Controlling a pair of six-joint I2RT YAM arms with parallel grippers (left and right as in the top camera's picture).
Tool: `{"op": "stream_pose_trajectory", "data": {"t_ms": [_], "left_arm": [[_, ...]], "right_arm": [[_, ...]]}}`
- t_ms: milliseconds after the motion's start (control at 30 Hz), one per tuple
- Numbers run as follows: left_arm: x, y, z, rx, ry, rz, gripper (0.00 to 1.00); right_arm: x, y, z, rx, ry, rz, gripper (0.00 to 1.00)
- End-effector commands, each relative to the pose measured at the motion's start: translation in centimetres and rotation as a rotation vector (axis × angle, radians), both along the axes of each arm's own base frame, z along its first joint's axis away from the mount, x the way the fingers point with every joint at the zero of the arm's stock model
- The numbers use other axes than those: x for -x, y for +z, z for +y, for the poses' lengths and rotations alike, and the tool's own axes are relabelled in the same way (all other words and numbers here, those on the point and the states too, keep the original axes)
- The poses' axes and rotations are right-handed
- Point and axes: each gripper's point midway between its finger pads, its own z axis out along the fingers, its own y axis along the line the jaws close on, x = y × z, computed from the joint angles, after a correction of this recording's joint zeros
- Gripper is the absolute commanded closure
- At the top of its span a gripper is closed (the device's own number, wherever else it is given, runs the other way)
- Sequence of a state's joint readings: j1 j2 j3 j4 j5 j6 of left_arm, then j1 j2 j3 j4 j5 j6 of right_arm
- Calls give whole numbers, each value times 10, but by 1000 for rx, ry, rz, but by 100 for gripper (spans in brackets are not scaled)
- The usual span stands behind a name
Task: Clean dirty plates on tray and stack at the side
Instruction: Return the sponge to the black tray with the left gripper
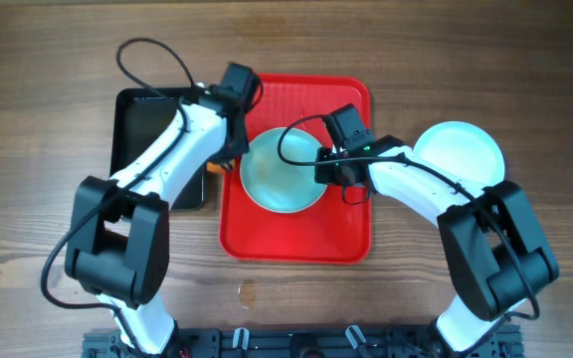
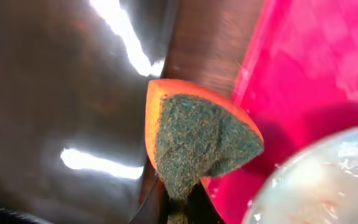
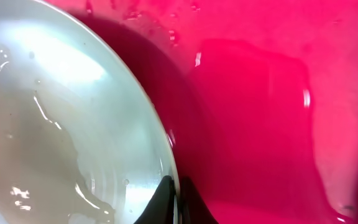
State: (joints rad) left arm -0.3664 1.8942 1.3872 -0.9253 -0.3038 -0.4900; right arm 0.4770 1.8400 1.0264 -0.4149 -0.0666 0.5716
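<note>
The robot will lift its left gripper to the left in the overhead view, then lower it onto the black tray and release the sponge, because the black tray's surface is bare.
A pale blue plate [image 1: 279, 174] lies in the middle of the red tray [image 1: 296, 239]. My right gripper [image 1: 328, 171] is shut on this plate's right rim; the right wrist view shows the fingers [image 3: 174, 202] pinching the rim of the wet plate [image 3: 61, 124] over the tray [image 3: 260, 93]. My left gripper [image 1: 235, 149] is shut on an orange sponge with a green scouring face [image 2: 197, 140], held at the tray's left edge [image 2: 303, 81] beside the plate [image 2: 322, 180]. A clean plate [image 1: 458, 154] sits on the table right of the tray.
A black tray [image 1: 147, 129] lies left of the red tray, under my left arm; its glossy surface fills the left part of the left wrist view [image 2: 61, 93]. The wooden table [image 1: 48, 60] surrounds both trays.
</note>
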Motion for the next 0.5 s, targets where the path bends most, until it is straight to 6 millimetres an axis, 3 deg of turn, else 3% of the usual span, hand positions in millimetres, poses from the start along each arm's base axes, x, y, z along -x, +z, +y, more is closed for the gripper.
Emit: {"op": "stream_pose_trajectory", "data": {"t_ms": [0, 233, 333, 467], "left_arm": [[-8, 38, 20, -25, 38, -86, 96], [-4, 62, 65, 2, 146, -109, 96], [-4, 54, 90, 4, 207, -96, 96], [-3, 31, 99, 72, 210, -73, 96]], "right_arm": [[18, -27, -40, 178, -9, 47, 96], [5, 14, -30, 154, 127, -77, 96], [0, 37, -27, 144, 188, -143, 96], [-4, 60, -26, 134, 202, -210, 96]]}}
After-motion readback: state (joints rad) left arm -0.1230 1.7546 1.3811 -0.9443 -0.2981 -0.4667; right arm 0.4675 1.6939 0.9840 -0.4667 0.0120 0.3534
